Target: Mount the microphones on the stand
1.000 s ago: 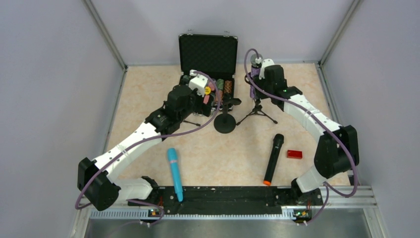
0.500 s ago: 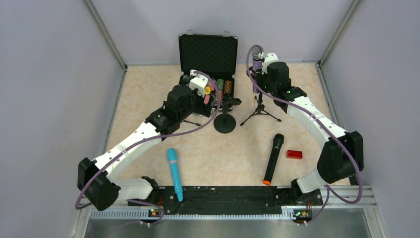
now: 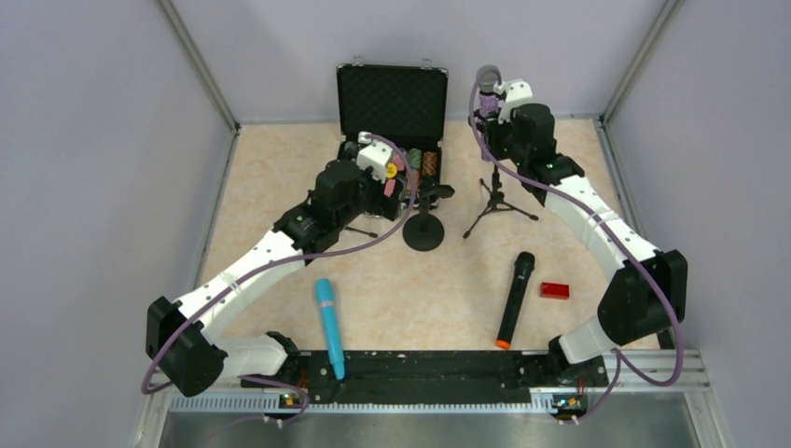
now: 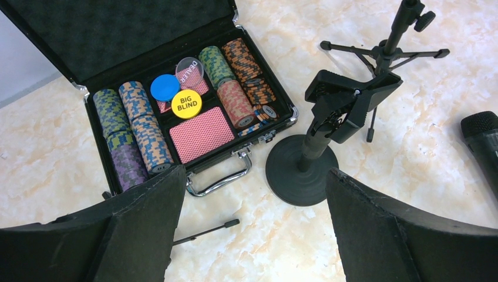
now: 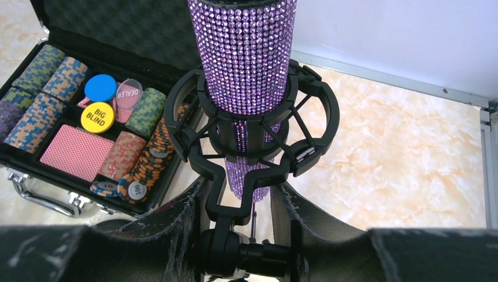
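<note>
The microphone is already seated, and bare tabletop (image 3: 510, 159) lies outward beside the open case, so next the robot's right gripper will move the tripod outward there and release its joint.
The glittery purple microphone (image 5: 246, 64) stands upright in the black ring mount (image 5: 252, 126) of a tripod stand (image 3: 499, 196) at the back right. My right gripper (image 5: 241, 194) is shut on that mount's joint just below the microphone, also visible from above (image 3: 499, 117). My left gripper (image 4: 256, 176) hangs open over the table to the left of a round-base stand (image 4: 302, 170) with an empty clip (image 4: 346, 103). The turquoise microphone (image 3: 327, 322) and the black microphone with an orange end (image 3: 514, 299) lie flat near the front.
An open case of poker chips (image 3: 392, 98) sits at the back centre, beside both stands. A small red block (image 3: 554, 290) lies right of the black microphone. A thin black rod (image 4: 205, 231) lies on the table under my left gripper. Walls close in both sides.
My right gripper has moved up and slightly to the right, carrying the tripod stand and purple microphone with it. The left arm has stayed put.
</note>
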### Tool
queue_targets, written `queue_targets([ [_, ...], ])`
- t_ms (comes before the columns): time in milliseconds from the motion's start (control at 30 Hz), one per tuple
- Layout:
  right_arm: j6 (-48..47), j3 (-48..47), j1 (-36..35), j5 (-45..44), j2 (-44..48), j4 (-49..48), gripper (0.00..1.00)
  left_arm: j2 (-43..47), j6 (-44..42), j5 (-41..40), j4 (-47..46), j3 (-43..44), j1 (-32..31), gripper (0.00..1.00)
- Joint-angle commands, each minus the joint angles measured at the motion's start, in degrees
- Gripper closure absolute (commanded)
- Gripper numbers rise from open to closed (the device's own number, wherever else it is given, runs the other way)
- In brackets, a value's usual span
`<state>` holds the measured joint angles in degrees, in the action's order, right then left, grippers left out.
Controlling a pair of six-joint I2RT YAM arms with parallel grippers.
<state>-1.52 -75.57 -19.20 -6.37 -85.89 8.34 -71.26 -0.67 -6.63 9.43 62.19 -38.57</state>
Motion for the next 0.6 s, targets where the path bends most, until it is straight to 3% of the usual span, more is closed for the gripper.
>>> queue_targets([
  [0,-0.63,-4.5,1.23,-0.61,1.85,-10.33,1.0,1.13,0.42,1.01,-2.91,0.23,-0.2,0.08],
  [567,0.88,-7.38,3.44,2.72,-1.79,-18.44,1.0,0.99,0.48,0.29,-3.01,0.26,-0.24,0.09],
])
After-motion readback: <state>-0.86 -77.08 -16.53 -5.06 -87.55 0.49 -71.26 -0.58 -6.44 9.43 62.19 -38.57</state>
